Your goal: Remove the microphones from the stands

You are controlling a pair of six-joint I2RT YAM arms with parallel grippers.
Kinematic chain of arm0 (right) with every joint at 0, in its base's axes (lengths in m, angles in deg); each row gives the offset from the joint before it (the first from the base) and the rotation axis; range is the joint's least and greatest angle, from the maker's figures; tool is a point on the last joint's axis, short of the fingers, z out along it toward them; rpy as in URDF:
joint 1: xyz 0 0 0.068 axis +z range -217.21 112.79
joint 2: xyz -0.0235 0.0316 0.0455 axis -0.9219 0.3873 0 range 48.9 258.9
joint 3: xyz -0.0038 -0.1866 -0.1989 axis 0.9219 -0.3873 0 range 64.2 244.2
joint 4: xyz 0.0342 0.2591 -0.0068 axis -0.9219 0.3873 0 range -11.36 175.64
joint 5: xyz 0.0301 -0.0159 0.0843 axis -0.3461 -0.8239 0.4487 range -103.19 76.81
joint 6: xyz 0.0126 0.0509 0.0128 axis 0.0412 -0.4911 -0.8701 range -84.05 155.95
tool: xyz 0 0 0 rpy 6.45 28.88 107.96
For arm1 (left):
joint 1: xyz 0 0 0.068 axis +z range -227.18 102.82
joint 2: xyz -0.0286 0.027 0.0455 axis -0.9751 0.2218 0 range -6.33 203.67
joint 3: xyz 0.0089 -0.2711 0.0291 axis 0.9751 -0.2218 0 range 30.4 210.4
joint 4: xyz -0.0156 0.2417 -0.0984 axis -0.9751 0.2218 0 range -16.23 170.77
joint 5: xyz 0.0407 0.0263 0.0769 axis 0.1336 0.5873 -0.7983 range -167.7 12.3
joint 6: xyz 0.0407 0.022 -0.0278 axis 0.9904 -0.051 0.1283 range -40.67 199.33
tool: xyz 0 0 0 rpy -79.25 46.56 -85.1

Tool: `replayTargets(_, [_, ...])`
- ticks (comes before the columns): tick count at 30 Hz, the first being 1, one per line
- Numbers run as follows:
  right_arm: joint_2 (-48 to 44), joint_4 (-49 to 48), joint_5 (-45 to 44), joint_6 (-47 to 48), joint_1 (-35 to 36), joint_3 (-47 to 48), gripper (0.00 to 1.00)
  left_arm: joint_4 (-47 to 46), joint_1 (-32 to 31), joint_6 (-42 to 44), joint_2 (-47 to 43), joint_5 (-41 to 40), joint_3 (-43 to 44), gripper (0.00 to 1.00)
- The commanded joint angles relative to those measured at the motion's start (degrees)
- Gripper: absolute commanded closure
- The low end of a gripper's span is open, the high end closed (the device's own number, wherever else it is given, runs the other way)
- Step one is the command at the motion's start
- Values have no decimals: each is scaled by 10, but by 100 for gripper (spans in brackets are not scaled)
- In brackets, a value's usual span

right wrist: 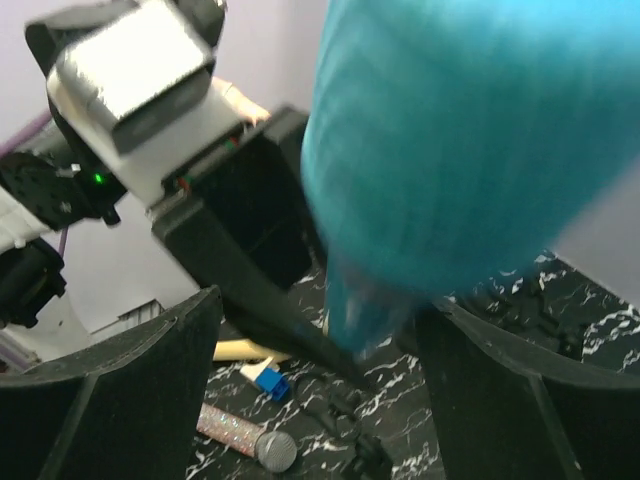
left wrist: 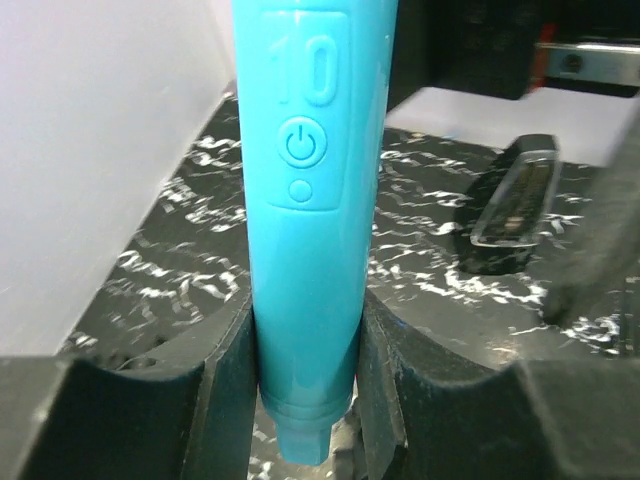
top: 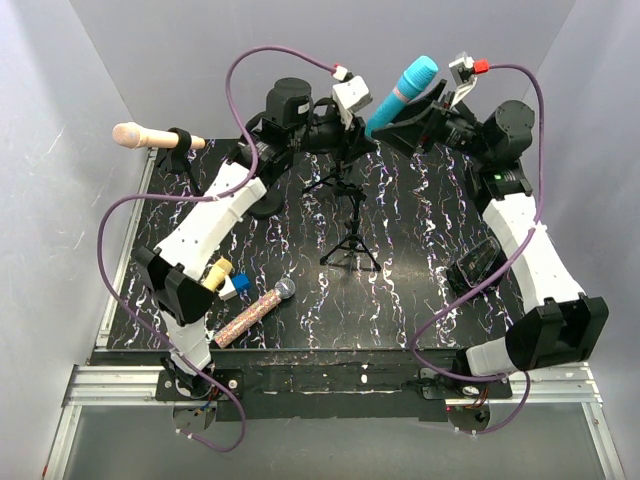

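The robot will next move the handle down and back with its left gripper and release it on the bare tabletop (top: 262, 280) beside the glitter microphone, which lies below and back from the gripper.
The teal microphone (top: 400, 92) slants up at the back of the table, above the black tripod stand (top: 350, 228). My left gripper (top: 358, 128) is shut on its lower handle. In the left wrist view the handle (left wrist: 305, 200) is pinched between both fingers (left wrist: 225, 400), and its bottom end hangs free below them. My right gripper (top: 432, 100) is open around the microphone's head. In the right wrist view the blurred head (right wrist: 470, 140) sits against the right finger (right wrist: 490, 400), with a gap to the left one. The stand (right wrist: 365, 445) shows on the table below.
A beige microphone (top: 140, 135) sits in a clip at the back left. A glitter microphone (top: 255, 310) lies near the front, beside small blue and white pieces and a yellow microphone (top: 228, 280). A black case (top: 475, 265) lies under the right arm. Grey walls enclose the table.
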Motion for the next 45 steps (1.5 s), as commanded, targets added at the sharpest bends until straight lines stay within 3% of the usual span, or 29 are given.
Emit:
replayTargets(1, [-67, 26, 18, 11, -2, -38, 16, 52, 27, 69, -93, -122, 19, 100])
replayTargets(5, [-141, 103, 23, 90, -3, -124, 14, 131, 49, 163, -173, -162, -36, 100])
replayTargets(11, [-233, 207, -76, 246, -3, -198, 14, 308, 59, 287, -312, -301, -146, 100])
replayTargets(14, [-234, 230, -102, 254, -3, -195, 15, 352, 66, 254, -360, -381, -266, 100])
replayTargets(18, [-219, 228, -73, 233, -4, -184, 18, 367, 77, 226, -405, -362, -430, 100])
replayTargets(23, [-218, 257, -70, 240, -4, -182, 19, 358, 82, 152, -383, -354, -517, 100])
replayTargets(29, [-213, 268, -58, 238, -4, -186, 20, 310, 88, 175, -351, -361, -603, 100])
replayTargets(38, [-189, 314, -59, 250, -4, -166, 23, 265, 103, 140, -245, -342, -615, 100])
replayTargets(45, [-164, 432, -51, 361, -3, -118, 23, 255, 104, 151, -219, -336, -644, 100])
